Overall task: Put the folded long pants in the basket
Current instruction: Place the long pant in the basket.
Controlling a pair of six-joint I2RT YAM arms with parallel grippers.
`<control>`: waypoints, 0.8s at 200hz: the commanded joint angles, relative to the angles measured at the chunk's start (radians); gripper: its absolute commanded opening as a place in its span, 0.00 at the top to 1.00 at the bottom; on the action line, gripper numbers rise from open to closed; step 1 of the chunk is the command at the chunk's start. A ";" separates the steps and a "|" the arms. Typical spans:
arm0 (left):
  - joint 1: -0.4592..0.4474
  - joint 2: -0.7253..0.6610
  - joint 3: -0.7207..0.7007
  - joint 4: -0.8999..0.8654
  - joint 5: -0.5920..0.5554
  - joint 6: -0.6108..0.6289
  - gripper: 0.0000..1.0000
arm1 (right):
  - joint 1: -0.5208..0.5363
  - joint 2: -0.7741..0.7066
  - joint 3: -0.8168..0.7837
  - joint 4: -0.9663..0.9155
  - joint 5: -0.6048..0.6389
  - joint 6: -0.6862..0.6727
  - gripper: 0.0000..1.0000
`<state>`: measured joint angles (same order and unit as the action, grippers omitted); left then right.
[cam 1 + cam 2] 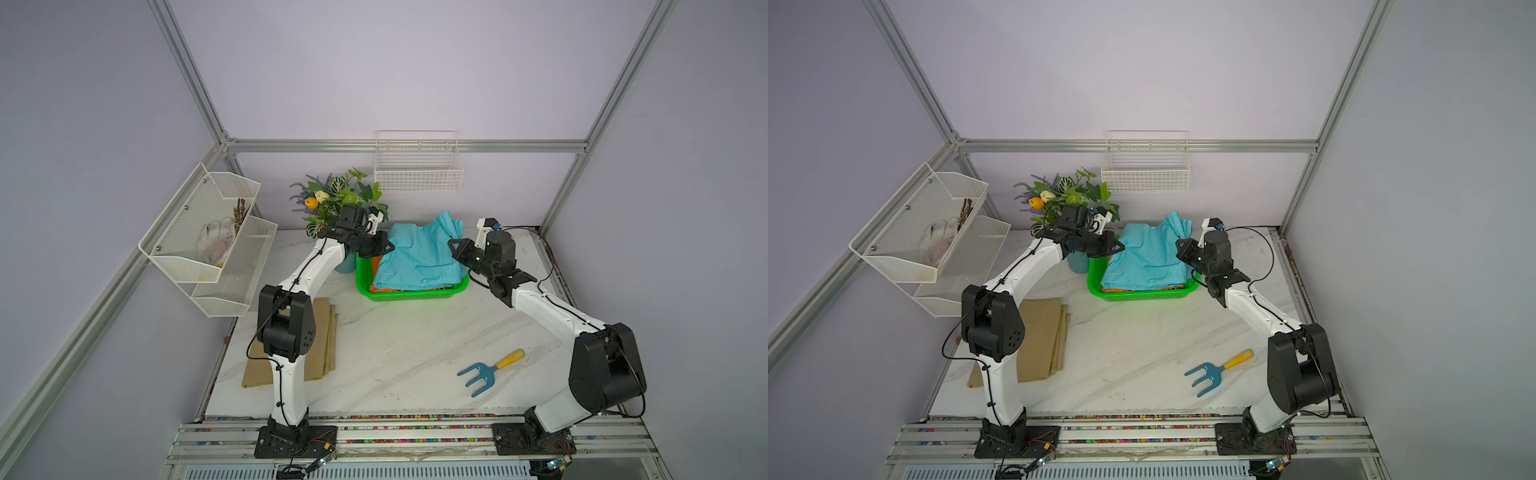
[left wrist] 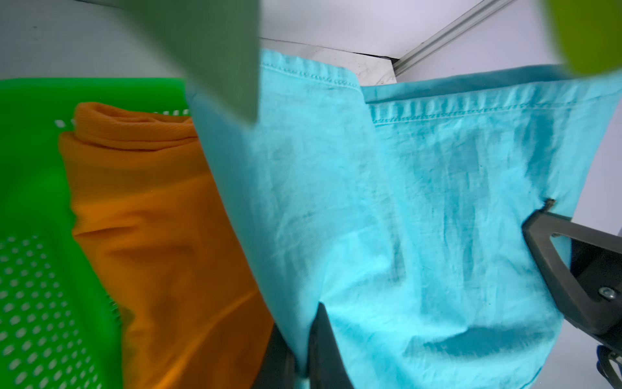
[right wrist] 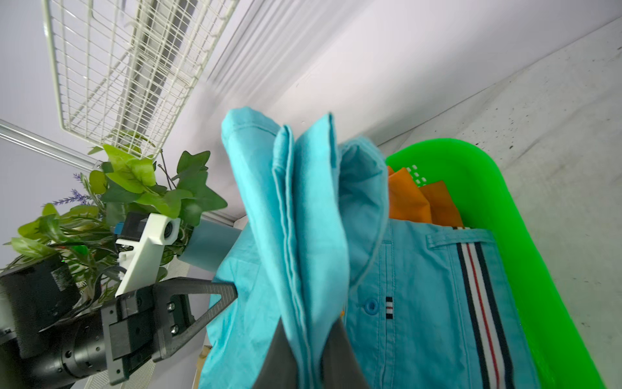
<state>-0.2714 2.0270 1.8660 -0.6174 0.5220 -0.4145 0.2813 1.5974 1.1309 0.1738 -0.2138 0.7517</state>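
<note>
I should next lower my right gripper's bunched layers onto the striped layer of the pants (image 3: 450, 291) below and release them, since that layer already rests in the green basket.
The light blue folded long pants (image 1: 419, 253) (image 1: 1148, 255) hang over the green basket (image 1: 409, 294) (image 1: 1142, 294), held at both far corners. My left gripper (image 1: 390, 246) (image 2: 303, 340) is shut on their left edge. My right gripper (image 1: 451, 243) (image 3: 311, 340) is shut on bunched layers of their right edge. Their near part rests in the basket on the orange pants (image 2: 161, 215) (image 3: 409, 198). A stack of flat brown sheets lies on the table at the left, partly behind my left arm.
A potted plant (image 1: 332, 199) stands just behind my left gripper. A white wire basket (image 1: 417, 166) hangs on the back wall and a white mesh rack (image 1: 208, 245) on the left wall. A blue garden fork (image 1: 488, 372) lies near the front right.
</note>
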 commanded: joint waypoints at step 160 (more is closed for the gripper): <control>0.049 -0.070 -0.209 0.056 -0.105 -0.028 0.27 | -0.003 0.204 0.313 -0.457 0.081 -0.164 0.36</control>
<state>-0.2382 2.0102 1.6192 -0.5468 0.4297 -0.4274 0.2813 1.8736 1.3773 -0.1600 -0.1925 0.6815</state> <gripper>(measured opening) 0.583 0.630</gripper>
